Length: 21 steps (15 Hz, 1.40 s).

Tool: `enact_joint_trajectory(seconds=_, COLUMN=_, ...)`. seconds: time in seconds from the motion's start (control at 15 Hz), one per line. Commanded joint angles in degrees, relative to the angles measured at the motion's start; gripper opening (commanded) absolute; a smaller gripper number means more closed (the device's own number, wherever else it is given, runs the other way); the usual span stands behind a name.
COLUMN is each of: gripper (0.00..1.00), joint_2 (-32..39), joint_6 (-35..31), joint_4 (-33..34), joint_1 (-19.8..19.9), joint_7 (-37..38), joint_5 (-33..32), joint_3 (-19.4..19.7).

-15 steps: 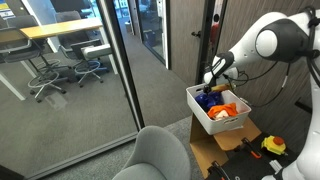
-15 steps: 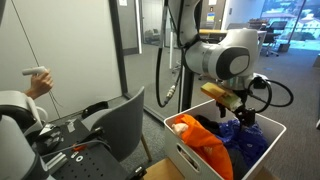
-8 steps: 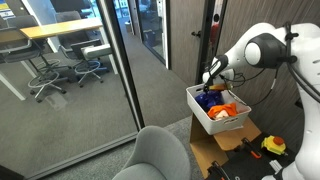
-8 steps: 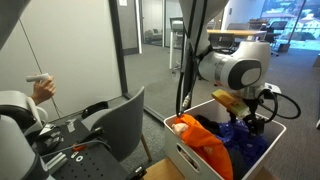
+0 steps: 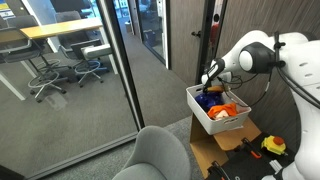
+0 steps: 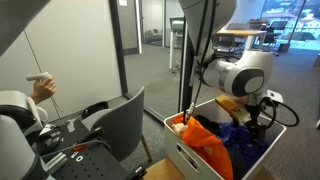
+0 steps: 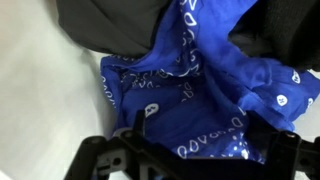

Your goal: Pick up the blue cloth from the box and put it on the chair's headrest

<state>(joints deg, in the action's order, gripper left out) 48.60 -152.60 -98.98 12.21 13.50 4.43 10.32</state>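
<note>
Next, my gripper stays low in the box (image 5: 214, 126) and closes on that fold, since the blue cloth's bunched edge (image 5: 208, 98) lies between my open fingers.
The blue cloth (image 7: 200, 90), patterned with white, lies bunched in the white box (image 5: 214, 126) beside an orange cloth (image 5: 229, 110). Both exterior views show it (image 5: 205, 99) (image 6: 240, 143). My gripper (image 7: 214, 140) is open and down inside the box, its fingers straddling the blue cloth and close to or touching it. In the exterior views the gripper (image 5: 208, 84) (image 6: 251, 124) is at the box's far end. The grey chair (image 5: 160, 156) (image 6: 124, 122) stands near the box, its headrest free.
The box (image 6: 184, 157) rests on a cardboard stand (image 5: 212, 152). A glass wall (image 5: 80, 70) runs beside the chair. A dark cloth (image 7: 110, 20) lies at the top of the wrist view. A person's hand (image 6: 38, 84) holds a controller near a cart.
The arm has lowered the gripper deeper into the box onto the blue cloth. The cloths and chair have not moved.
</note>
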Motion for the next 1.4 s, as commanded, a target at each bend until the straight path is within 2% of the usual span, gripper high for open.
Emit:
enact_joint_trajectory(seconds=0.0, gripper=1.0, joint_2=1.86, joint_6=2.16, joint_4=4.04, joint_1=0.07, joint_7=0.73, joint_5=1.55, joint_3=0.27)
enact_joint_trajectory(seconds=1.0, gripper=1.0, joint_2=2.78, joint_6=4.33, joint_4=6.43, joint_1=0.54, joint_7=0.92, joint_5=1.95, joint_3=0.04)
enact_joint_trajectory(seconds=1.07, gripper=0.78, joint_2=2.8, joint_6=4.23, joint_4=6.49, joint_1=0.58, joint_7=0.8, joint_5=1.93, joint_3=0.0)
enact_joint_trajectory(seconds=1.13, gripper=0.74, joint_2=2.87, joint_6=4.14, joint_4=6.58, joint_1=0.61, joint_7=0.69, joint_5=1.89, joint_3=-0.02)
enact_joint_trajectory(seconds=1.33, gripper=0.49, joint_2=3.01, joint_6=4.1, joint_4=6.69, joint_1=0.57, joint_7=0.67, joint_5=1.82, joint_3=0.03)
